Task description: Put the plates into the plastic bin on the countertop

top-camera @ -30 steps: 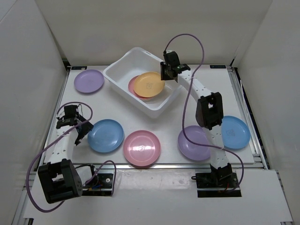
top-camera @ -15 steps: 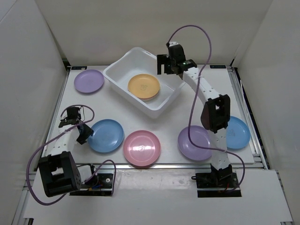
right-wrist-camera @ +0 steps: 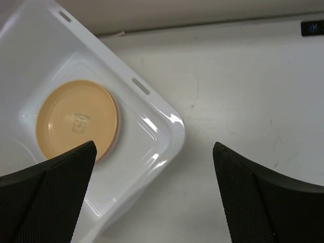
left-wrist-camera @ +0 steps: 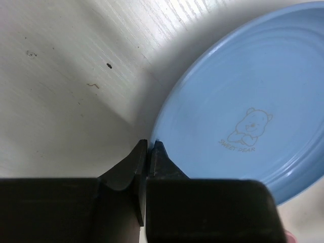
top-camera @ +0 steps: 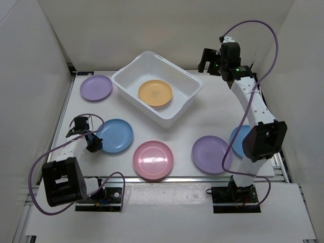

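The bin's side is between the blue plate and the yellow-orange plate. My left gripper will lift the blue plate outward over that side of the bin, then lower the blue plate into the bin.
The white plastic bin (top-camera: 178,107) stands at the back of the countertop (top-camera: 212,114) and holds a yellow-orange plate (top-camera: 155,92) on top of a pink one whose edge just shows. My left gripper (top-camera: 92,143) is shut on the left rim of a blue plate (top-camera: 116,135); in the left wrist view the gripper (left-wrist-camera: 150,144) has one finger over the blue plate (left-wrist-camera: 243,101) and the other outside it. My right gripper (top-camera: 207,61) hangs open and empty, high to the right of the bin. In the right wrist view the right gripper (right-wrist-camera: 154,152) looks down on the bin (right-wrist-camera: 167,124) and the yellow-orange plate (right-wrist-camera: 76,119).
More plates lie flat on the countertop: a purple one (top-camera: 96,87) at the far left, a pink one (top-camera: 153,159) at the front middle and a purple one (top-camera: 210,154) at the front right. Another blue plate (top-camera: 239,137) is partly hidden behind the right arm. White walls enclose three sides.
My left gripper has closed on the blue plate's rim, and the plate has shifted slightly away from the front edge. My right gripper let the yellow-orange plate into the bin, then rose to the right, open.
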`<state>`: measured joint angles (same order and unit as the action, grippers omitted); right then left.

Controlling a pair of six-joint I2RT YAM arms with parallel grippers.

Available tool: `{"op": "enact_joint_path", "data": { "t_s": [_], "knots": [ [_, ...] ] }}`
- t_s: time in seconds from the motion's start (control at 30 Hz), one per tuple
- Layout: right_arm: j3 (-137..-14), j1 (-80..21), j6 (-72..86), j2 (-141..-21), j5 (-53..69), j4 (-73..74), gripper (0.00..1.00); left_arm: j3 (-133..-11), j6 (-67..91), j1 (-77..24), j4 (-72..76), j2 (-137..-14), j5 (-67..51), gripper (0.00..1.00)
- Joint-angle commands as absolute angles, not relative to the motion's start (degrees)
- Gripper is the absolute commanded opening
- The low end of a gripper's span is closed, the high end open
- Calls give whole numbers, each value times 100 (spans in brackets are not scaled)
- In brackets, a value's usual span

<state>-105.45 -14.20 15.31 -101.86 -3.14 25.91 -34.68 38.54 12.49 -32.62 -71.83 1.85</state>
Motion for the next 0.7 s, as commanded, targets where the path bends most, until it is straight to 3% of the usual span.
{"op": "enact_joint_path", "data": {
  "t_s": [0.0, 0.23, 0.47, 0.53, 0.67],
  "knots": [
    [-10144, -1266, 1723, -9924, -281, 2654, 99, -3470, 3823, 1248, -3524, -6883, 675, 10],
    [-9389, -888, 1810, -9405, -606, 2768, 99, -4979, 3148, 1239, -4770, -5627, 1386, 10],
    [-8368, -81, 2205, -8931, -396, 2628, 99, -6827, 2207, 1239, -5124, -5414, 1345, 10],
    [-8131, 113, 2337, -8799, -334, 2532, 99, -7179, 2119, 1248, -4714, -5475, 1144, 10],
    [-7543, 746, 2619, -8404, -167, 2382, 99, -7215, 1995, 1231, -3377, -6001, -547, 10]
  ]
}}
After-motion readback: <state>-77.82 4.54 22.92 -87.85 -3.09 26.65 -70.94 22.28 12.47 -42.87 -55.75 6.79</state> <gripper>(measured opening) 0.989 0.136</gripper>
